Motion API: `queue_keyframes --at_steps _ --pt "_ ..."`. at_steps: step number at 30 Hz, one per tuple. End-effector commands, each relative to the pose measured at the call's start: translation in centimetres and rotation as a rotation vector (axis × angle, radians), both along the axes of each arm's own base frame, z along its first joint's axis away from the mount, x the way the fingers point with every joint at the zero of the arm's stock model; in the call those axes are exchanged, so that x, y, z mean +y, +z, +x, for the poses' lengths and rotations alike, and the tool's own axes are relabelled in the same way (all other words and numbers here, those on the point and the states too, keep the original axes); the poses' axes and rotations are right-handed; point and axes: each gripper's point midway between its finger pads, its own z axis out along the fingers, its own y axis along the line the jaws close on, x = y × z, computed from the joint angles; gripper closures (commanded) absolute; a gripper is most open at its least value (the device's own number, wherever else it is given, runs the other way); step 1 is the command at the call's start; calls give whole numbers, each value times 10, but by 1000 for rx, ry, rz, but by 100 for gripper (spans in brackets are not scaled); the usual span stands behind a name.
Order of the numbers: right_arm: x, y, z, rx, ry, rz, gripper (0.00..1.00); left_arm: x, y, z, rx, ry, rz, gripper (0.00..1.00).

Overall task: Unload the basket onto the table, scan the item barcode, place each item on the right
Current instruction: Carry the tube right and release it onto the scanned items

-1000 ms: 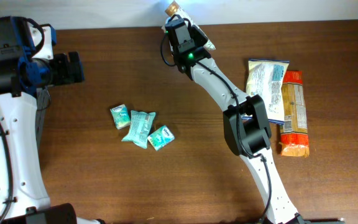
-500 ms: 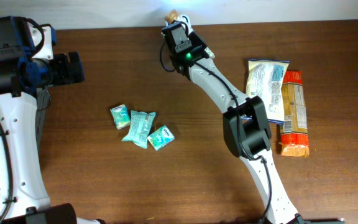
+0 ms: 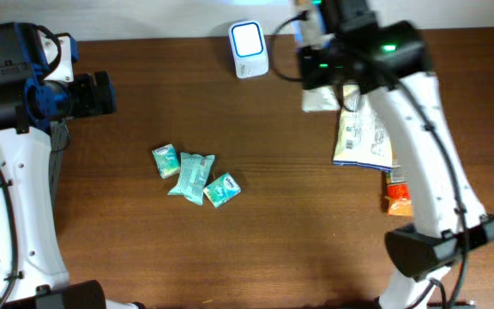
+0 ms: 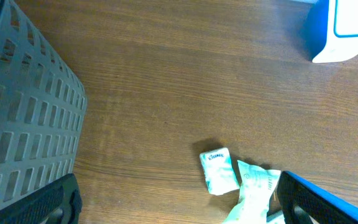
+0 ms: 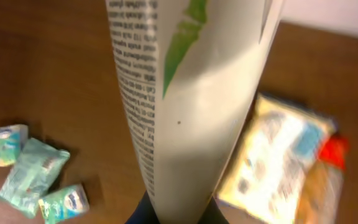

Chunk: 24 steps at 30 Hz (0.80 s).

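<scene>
I should next move my right gripper back and down and let go of the tube (image 3: 320,99) over the pale snack bag's near end (image 3: 369,158), because that end of the bag is below it, closer to my base.
The item is a white tube (image 5: 191,93) with black print and a green mark. My right gripper (image 5: 179,214) is shut on its lower end, and it fills the middle of the right wrist view. From overhead, the right gripper (image 3: 316,64) holds the tube (image 3: 320,99) above the table, right of the white and blue scanner (image 3: 249,49) at the back edge. No barcode shows on the tube. My left gripper (image 3: 101,93) hangs open at the far left, and its fingers (image 4: 42,202) hold nothing.
Three teal tissue packets (image 3: 193,176) lie left of centre and also show in the left wrist view (image 4: 219,171). A pale snack bag (image 3: 365,129) and an orange packet (image 3: 399,196) lie at the right. A grey slatted basket (image 4: 23,112) stands at the left.
My right arm has swung from over the scanner to the right, carrying the tube with it. The scanner is now uncovered. The left arm has not moved.
</scene>
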Motion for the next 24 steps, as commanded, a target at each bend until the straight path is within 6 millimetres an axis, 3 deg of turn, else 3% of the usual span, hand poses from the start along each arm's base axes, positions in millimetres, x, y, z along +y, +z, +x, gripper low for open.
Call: queue_keyframes --at_steps 1,6,7,12,17,21,22,24 --pt "-44 -16 -18 142 -143 17 96 1 4 -1 -12 4 -5 1" --pt "-97 -96 -30 397 -246 -50 96 1 4 -1 -12 4 -5 1" --pt "-110 -123 -33 456 -259 -64 96 1 4 -1 -12 4 -5 1" --pt "-139 -201 -45 571 -300 -77 96 1 4 -1 -12 3 -5 1" --pt "-165 -253 -65 626 -368 -64 94 1 4 -1 -12 4 -5 1" --pt "-170 -267 -77 658 -370 -66 40 1 4 -1 -12 4 -5 1" --pt "-170 -267 -77 659 -360 -68 33 1 4 -1 -12 4 -5 1" --pt "-170 -263 -75 655 -360 -66 31 1 4 -1 -12 4 -5 1"
